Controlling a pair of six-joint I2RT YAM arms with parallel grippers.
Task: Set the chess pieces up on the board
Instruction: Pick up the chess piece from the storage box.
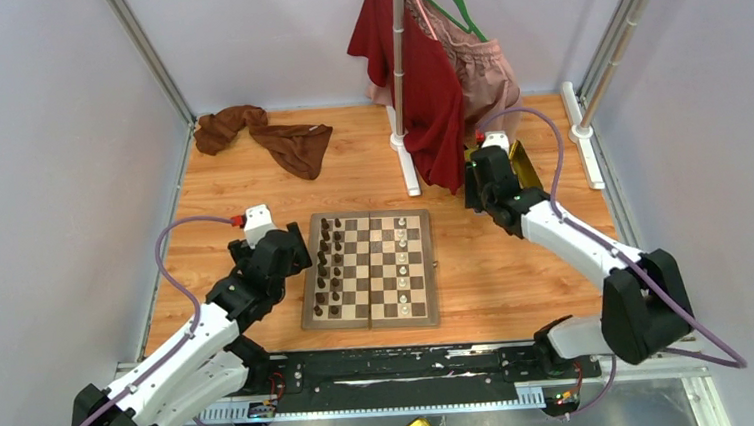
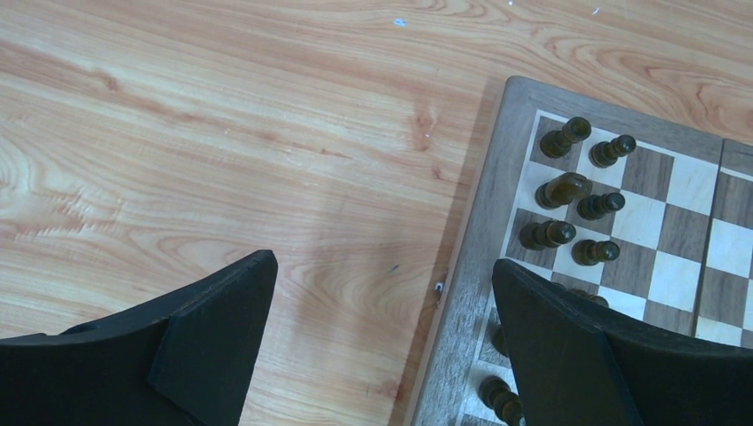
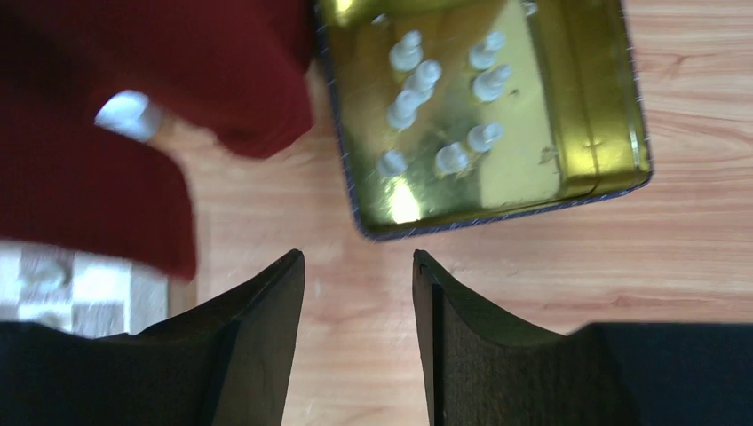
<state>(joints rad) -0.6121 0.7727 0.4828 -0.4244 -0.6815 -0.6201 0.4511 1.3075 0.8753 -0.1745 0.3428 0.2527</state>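
My right gripper should next move outward and down onto a cream-white piece on the tray's garment side (image 3: 402,112), which is outward below it, because white's rows still have gaps.
The wooden chessboard (image 1: 369,271) lies at the table's middle. Dark brown pieces (image 1: 332,266) stand in two columns on its left side. A few cream-white pieces (image 1: 400,261) stand on its right half. My left gripper (image 1: 298,251) hovers over the board's left edge, open and empty; in its wrist view (image 2: 382,266) the dark pieces (image 2: 577,200) stand beside its right finger. My right gripper (image 1: 474,188) is open and empty just short of the gold tray (image 3: 595,151), which holds several cream-white pieces (image 3: 435,89).
A red garment (image 1: 424,79) hangs from a stand (image 1: 402,91) behind the board, close to my right gripper; it shows in the right wrist view (image 3: 133,115). A brown cloth (image 1: 267,135) lies at the back left. Metal frame posts (image 1: 608,56) stand at the right.
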